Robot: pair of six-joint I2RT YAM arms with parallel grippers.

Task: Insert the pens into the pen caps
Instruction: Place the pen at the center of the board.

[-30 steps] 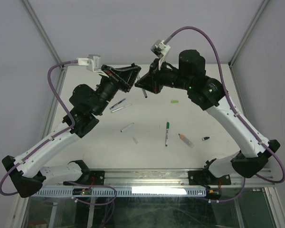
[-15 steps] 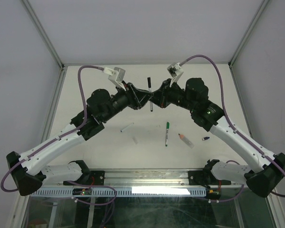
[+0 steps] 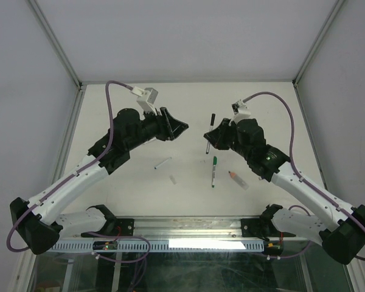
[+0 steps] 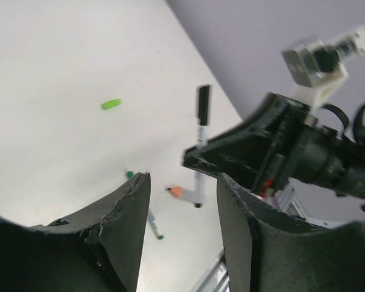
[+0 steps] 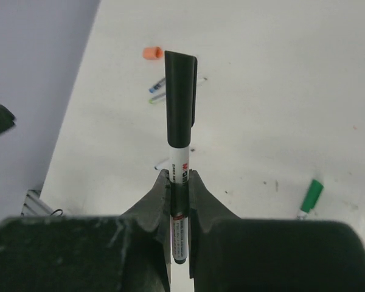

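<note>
I should move my right gripper down and back and tip its pen flat onto the bare tabletop beside the green-capped pen, because the pen it holds already has its cap on.
My right gripper (image 3: 210, 136) (image 5: 179, 182) is shut on a white-barrelled pen (image 5: 179, 173) that wears a black cap (image 5: 181, 100) (image 3: 212, 116); it holds the pen roughly level above the table. My left gripper (image 3: 180, 128) (image 4: 182, 179) is open and empty, a short way left of that pen (image 4: 200, 143). On the table lie a green-capped pen (image 3: 213, 171) (image 5: 309, 196), a thick clear pen with an orange tip (image 3: 237, 179) (image 4: 181, 193), a white pen (image 3: 163, 163), a light green cap (image 4: 111, 104) and an orange cap (image 5: 152, 53).
Two slim pens, one with a blue end (image 5: 157, 85), lie near the orange cap. A small clear piece (image 3: 173, 180) lies by the white pen. Metal frame rails (image 3: 67, 146) border the table at the sides and the near edge.
The two grippers were together at the pen and have drawn apart. My left gripper has let go and moved down. My right gripper has moved right and nearer with the capped pen.
</note>
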